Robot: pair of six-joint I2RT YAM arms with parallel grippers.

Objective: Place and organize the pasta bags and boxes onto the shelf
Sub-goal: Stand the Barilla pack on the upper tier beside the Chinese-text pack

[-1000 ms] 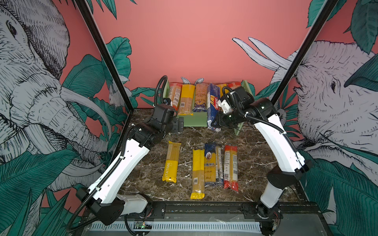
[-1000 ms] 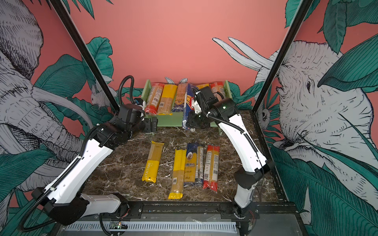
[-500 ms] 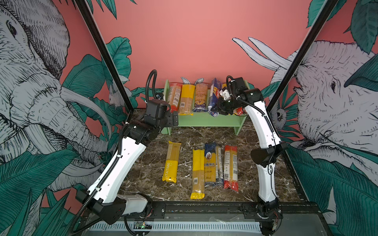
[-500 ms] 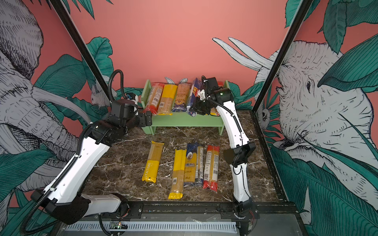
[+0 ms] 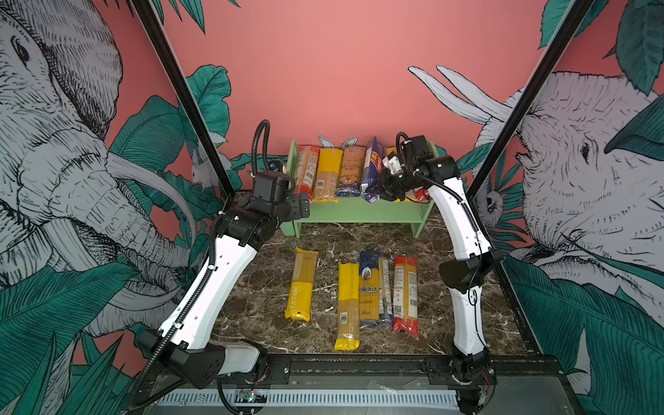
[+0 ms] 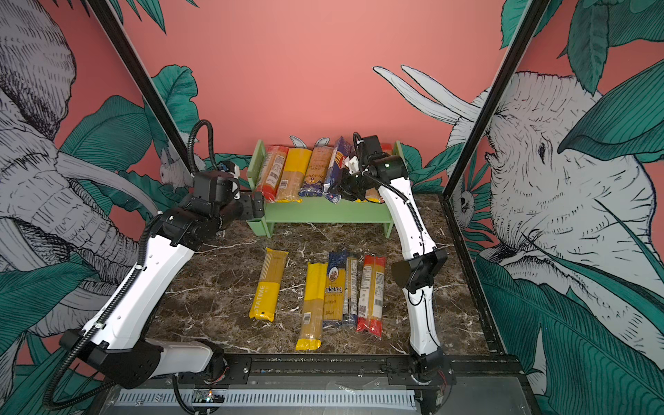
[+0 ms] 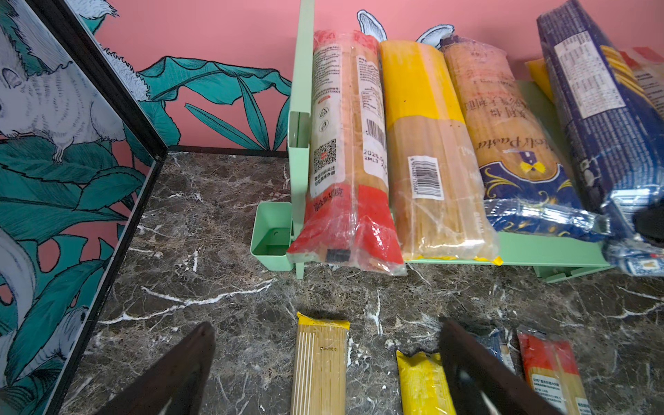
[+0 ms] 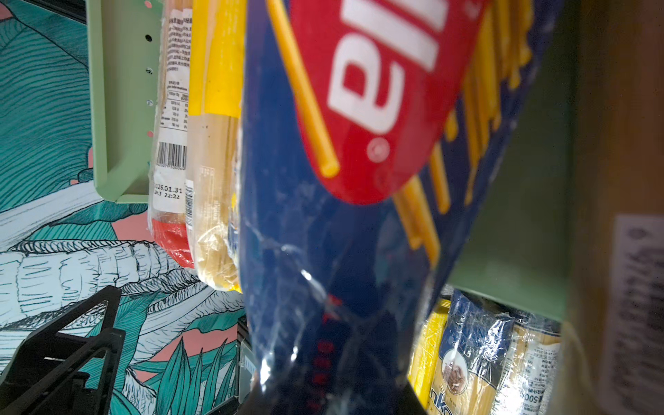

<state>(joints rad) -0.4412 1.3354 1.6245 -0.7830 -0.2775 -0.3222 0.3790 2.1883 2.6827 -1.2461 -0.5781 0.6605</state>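
My right gripper is going to move gently to the right, away from the crowded brown packet, and let go of the blue packet [image 8: 341,197] on the bare board strip [image 8: 519,221].
The pale green shelf [image 5: 359,212] stands at the back wall, seen in both top views [image 6: 323,214]. Three pasta packets lie side by side on its top board: red-ended [image 7: 345,143], yellow-topped [image 7: 427,151], and brown with blue print [image 7: 503,136]. My right gripper [image 5: 382,187] is shut on the near end of a dark blue packet [image 8: 341,197], which leans tilted on the top board to the right of them [image 6: 336,161]. My left gripper [image 5: 300,208] is open and empty off the shelf's left end; its dark fingers [image 7: 187,366] frame yellow packets on the marble.
Several packets lie in a row on the marble in front of the shelf: yellow [image 5: 301,287], yellow-topped [image 5: 347,305], blue and yellow [image 5: 369,287], red-ended [image 5: 405,294]. A small green cup [image 7: 271,237] hangs at the shelf's left foot. Black frame posts flank the shelf.
My right gripper has carried the dark blue packet from in front of the shelf up onto its top board, and that arm's elbow has dropped. My left gripper drew slightly left.
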